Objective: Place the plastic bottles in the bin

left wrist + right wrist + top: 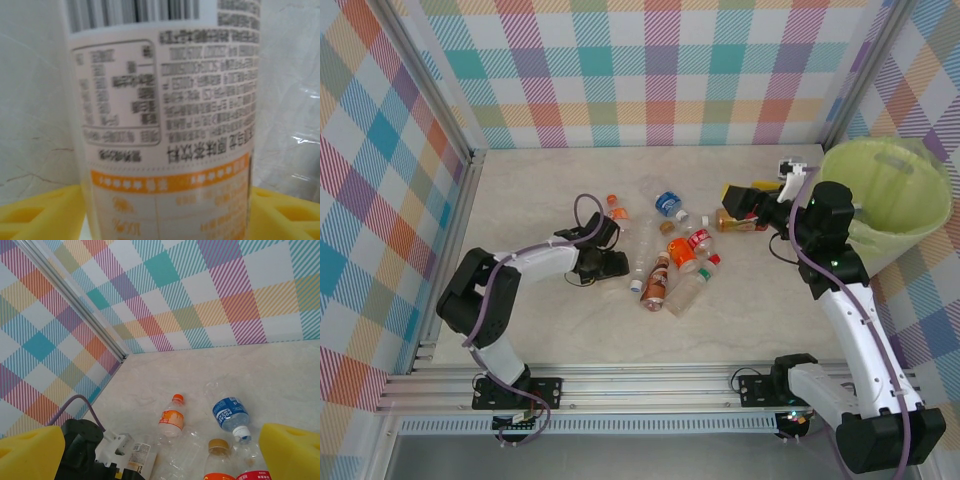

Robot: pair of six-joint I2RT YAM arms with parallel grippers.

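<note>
I should move my right gripper away from the bin [890,200], over the cluster, onto the bottle in my left gripper, because that arm is far from the bin.
Several plastic bottles lie in a cluster mid-table: an orange-capped one [617,212], a blue-labelled one [669,204], a brown-labelled one [656,282] and a red-labelled one [698,240]. My left gripper [613,258] is low at the cluster's left edge. In the left wrist view its yellow pads [40,215] press both sides of a bottle with a white and orange label [165,125]. My right gripper [740,197] hangs open in the air beside the lime-green bin [890,200], nothing between its yellow fingers [292,450]. An orange bottle [742,222] lies below it.
The bin stands at the far right against the checked wall, its clear liner folded over the rim. Checked walls enclose the table at the back and on both sides. An aluminium rail [620,385] runs along the near edge.
</note>
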